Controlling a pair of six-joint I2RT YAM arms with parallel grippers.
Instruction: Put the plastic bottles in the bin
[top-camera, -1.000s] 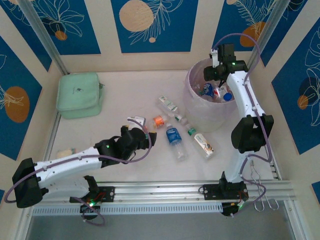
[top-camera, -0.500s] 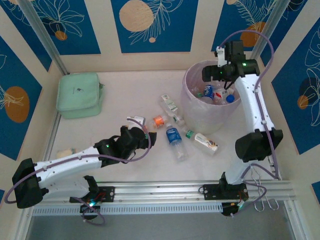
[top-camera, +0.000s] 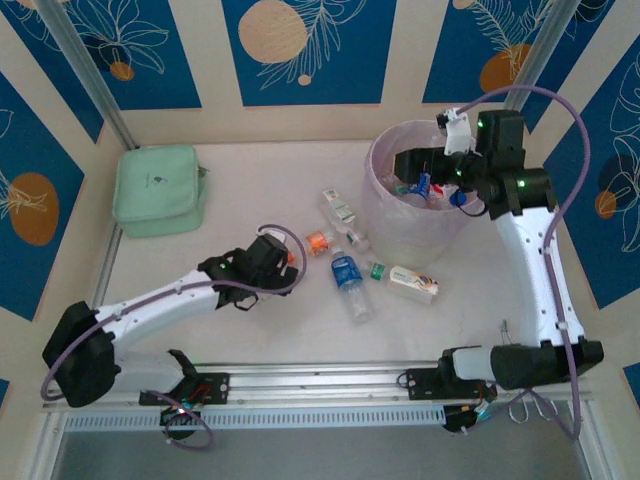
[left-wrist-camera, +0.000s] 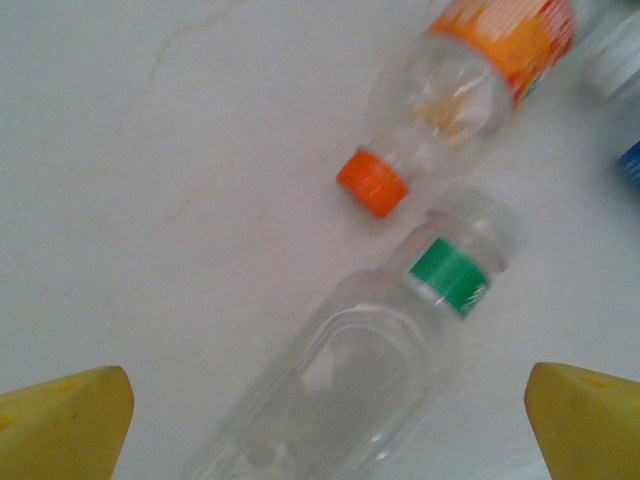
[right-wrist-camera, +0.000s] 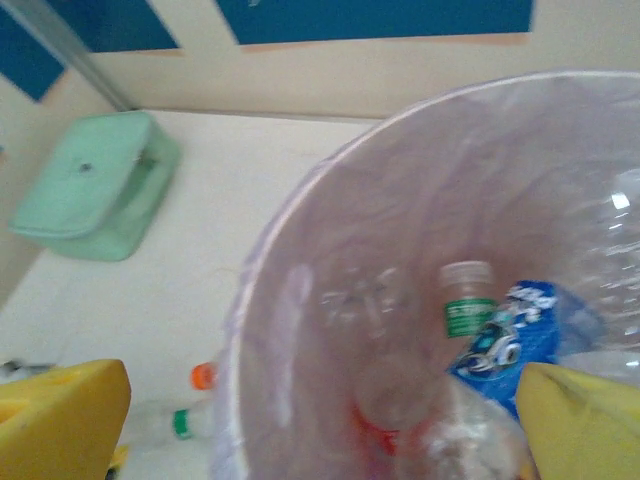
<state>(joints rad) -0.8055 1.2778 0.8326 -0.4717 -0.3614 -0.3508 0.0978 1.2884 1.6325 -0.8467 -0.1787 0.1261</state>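
Note:
I will next move my left gripper down and close it on the clear bottle with the green neck ring (left-wrist-camera: 340, 390).
Several plastic bottles lie on the table left of the bin (top-camera: 374, 170): an orange-labelled one (top-camera: 318, 241), a blue-labelled one (top-camera: 347, 272) and a white-labelled one (top-camera: 411, 284). My left gripper (top-camera: 292, 258) hovers open just beside the orange one. In the left wrist view the left gripper (left-wrist-camera: 325, 430) has its yellow fingertips (left-wrist-camera: 60, 425) either side of a clear bottle with a green neck ring (left-wrist-camera: 340, 390), not touching it; the orange-capped bottle (left-wrist-camera: 470, 80) lies beyond. My right gripper (top-camera: 415, 165) is open and empty over the bin. The right gripper (right-wrist-camera: 320, 425) looks into the bin (right-wrist-camera: 290, 230) at a blue-labelled bottle (right-wrist-camera: 505, 340).
A mint-green soft pouch (top-camera: 157, 189) lies at the back left of the table, also visible in the right wrist view as the pouch (right-wrist-camera: 95, 185). The patterned walls close in behind and to both sides. Aluminium rails run along the near edge (top-camera: 320, 380).
The right gripper has opened wide over the bin and its arm has swung out to the right. The left arm has drawn back a little and lowered toward the clear bottle with the green neck ring.

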